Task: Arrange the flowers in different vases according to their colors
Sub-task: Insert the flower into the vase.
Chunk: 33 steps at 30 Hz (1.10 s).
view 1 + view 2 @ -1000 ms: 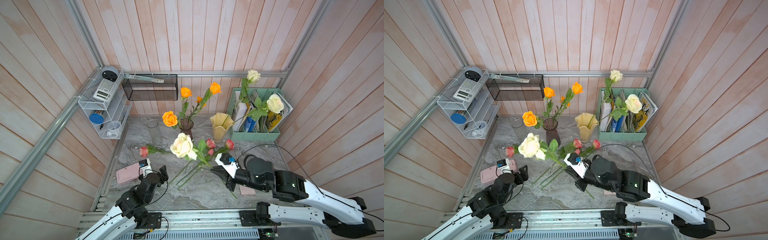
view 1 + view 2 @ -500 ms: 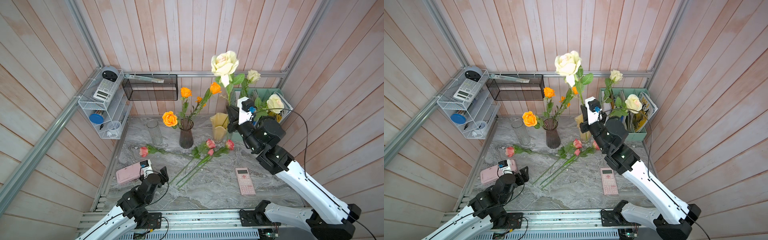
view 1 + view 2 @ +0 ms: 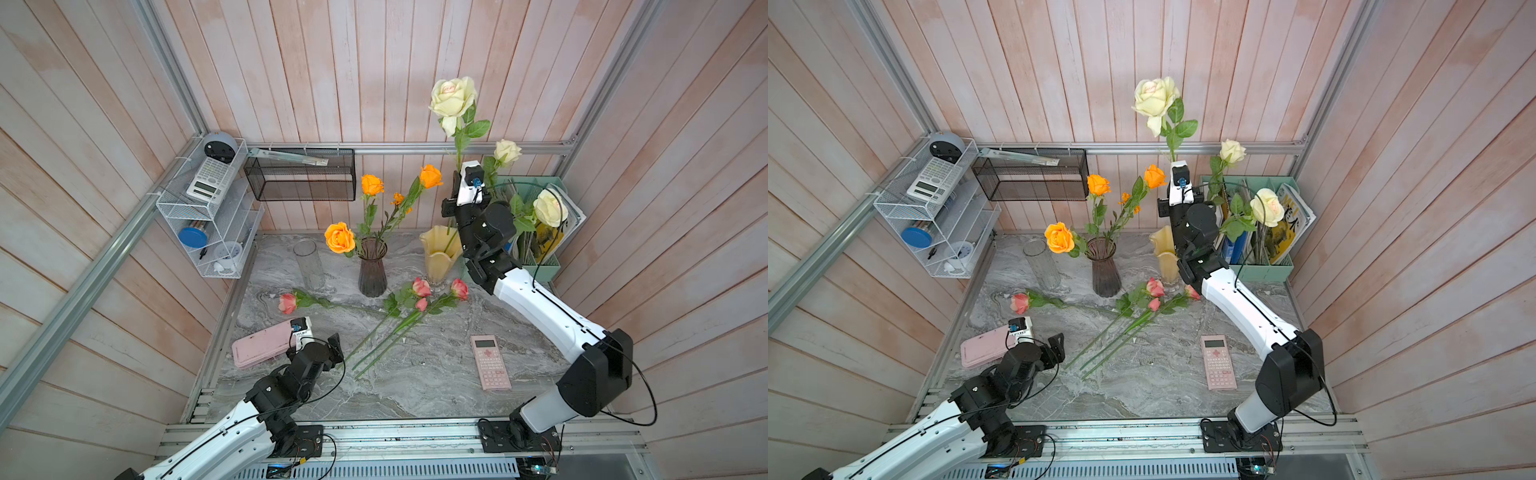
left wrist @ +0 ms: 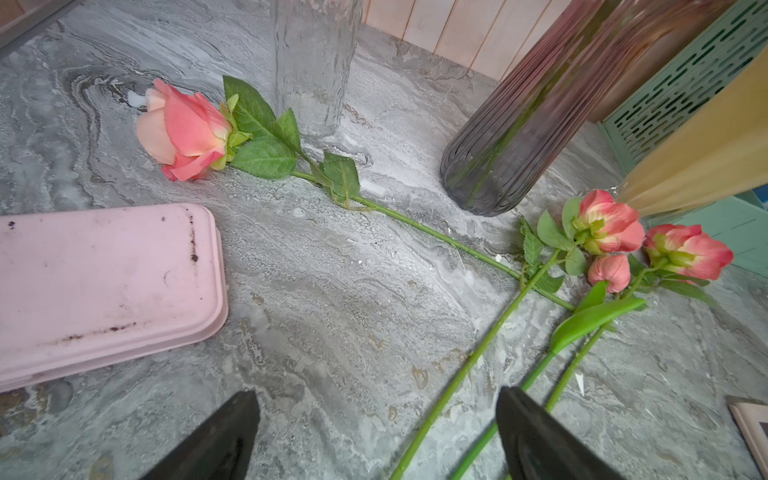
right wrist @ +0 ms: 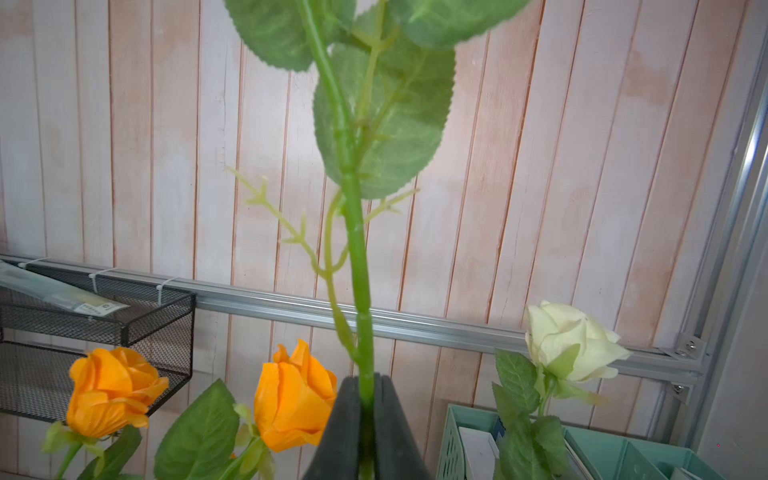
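Observation:
I should move my right gripper down toward the opening of the pale yellow vase (image 3: 441, 238) and let go of the cream rose's stem, because only the lower end of the stem is inside.
My right gripper (image 3: 459, 172) (image 5: 365, 386) is shut on the stem of a cream rose (image 3: 453, 97) (image 3: 1155, 96), held upright. The stem's lower end reaches into the pale yellow vase (image 3: 440, 253). The dark purple vase (image 3: 372, 270) holds orange roses (image 3: 340, 237). The clear glass vase (image 3: 308, 264) stands empty. Pink roses (image 3: 287, 302) (image 4: 185, 131) (image 3: 421, 286) lie on the marble table, one apart at the left and more by the yellow vase. Low over their stem ends, my left gripper (image 3: 334, 345) (image 4: 378, 419) is open and holds nothing.
Two cream roses (image 3: 549, 208) stand in the pale yellow vase, leaning over the mint-green file holder (image 3: 544, 266) at the back right. A pink case (image 3: 262, 345) lies beside my left gripper and a pink calculator (image 3: 489, 361) at the front right. A wire rack (image 3: 208, 216) and a black mesh basket (image 3: 299, 178) hang on the walls.
My right arm has lifted the cream rose from the middle of the table, swung it to the back and turned it upright over the yellow vase. The left arm has moved slightly to the right.

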Available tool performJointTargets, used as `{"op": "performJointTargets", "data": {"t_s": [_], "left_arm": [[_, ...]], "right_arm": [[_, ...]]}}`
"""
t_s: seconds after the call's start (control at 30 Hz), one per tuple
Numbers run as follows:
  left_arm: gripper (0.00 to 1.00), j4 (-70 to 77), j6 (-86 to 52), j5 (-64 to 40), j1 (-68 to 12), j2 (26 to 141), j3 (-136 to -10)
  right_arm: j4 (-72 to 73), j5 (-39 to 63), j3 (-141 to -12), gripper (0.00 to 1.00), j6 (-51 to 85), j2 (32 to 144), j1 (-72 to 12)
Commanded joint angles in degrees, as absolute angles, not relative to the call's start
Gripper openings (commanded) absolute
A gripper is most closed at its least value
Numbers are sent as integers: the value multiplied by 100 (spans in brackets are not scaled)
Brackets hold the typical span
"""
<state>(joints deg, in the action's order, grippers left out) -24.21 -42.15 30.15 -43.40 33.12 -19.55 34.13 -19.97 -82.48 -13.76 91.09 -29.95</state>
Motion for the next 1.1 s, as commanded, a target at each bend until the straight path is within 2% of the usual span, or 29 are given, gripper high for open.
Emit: {"op": "performJointTargets", "data": {"t_s": [0.0,0.57,0.83,1.0,1.07], "left_arm": [[95,-2224,-4109,2923,-4313,3281,-1891],[95,-2086,-4090,2752,-4315,3388,-1856],[95,-1397,-3875,2201,-4315,3963,-1947],[95,-1258,-3771,2061,-4309,4130,-2059],[95,-1219,-3751,2034,-4309,4133,-2076]], "right_arm": [[4257,-2212,-8129,0,-1420,9165,-2909],[5465,-2522,-5694,1,-1116,8700,-2961],[5061,-2592,-5204,24,-779,8309,-2962],[4719,-2614,-5069,46,-659,8116,-2962],[4631,-2640,-5016,50,-582,8023,-2966]]}}
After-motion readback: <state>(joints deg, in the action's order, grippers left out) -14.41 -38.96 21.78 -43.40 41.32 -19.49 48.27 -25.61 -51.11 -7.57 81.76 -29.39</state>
